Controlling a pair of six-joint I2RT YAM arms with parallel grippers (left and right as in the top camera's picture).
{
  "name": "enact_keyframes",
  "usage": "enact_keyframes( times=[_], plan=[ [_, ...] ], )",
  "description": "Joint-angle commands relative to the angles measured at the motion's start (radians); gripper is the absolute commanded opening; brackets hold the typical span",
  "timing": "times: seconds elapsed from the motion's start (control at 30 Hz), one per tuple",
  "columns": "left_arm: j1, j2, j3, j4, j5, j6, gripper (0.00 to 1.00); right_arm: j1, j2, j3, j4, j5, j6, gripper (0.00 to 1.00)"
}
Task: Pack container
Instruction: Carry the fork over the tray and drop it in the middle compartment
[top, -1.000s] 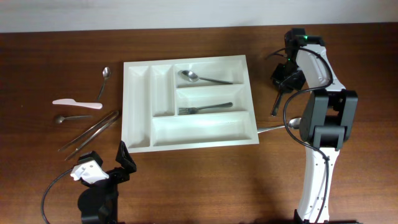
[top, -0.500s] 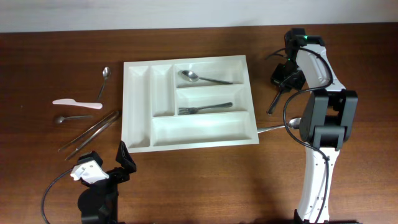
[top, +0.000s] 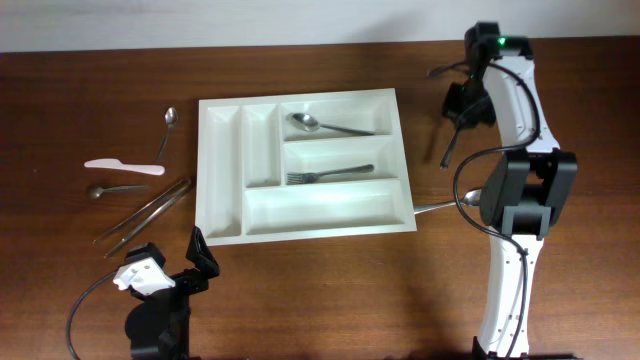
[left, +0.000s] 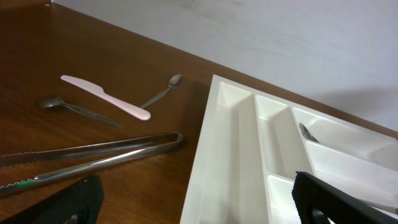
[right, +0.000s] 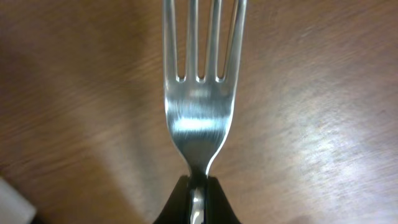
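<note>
My right gripper lifts the second fork over the tray's middle wide section next, then turns it and lowers it beside the fork already there.
The container is a white tray with several compartments in the middle of the table; its far-left corner also shows in the left wrist view. A spoon and a fork lie in two of its wide compartments. To the right of the tray, my right gripper is shut on a second fork. In the right wrist view that fork sticks out of the gripper, tines away from it, over bare wood. My left gripper stands open near the tray's front-left corner, holding nothing.
Left of the tray lie a spoon, a pale pink knife, a small spoon and metal tongs. Another spoon lies by the tray's right front corner, partly under my right arm.
My right gripper has closed on the fork and carried it toward the far edge of the table. The left arm has not moved.
</note>
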Motion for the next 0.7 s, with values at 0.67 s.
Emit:
enact_keyframes(
  times=[0.67],
  plan=[
    [0.006, -0.009, -0.004, 0.0, 0.011, 0.02, 0.99, 0.266, 0.001, 0.294, -0.194, -0.586, -1.102, 0.04]
  ],
)
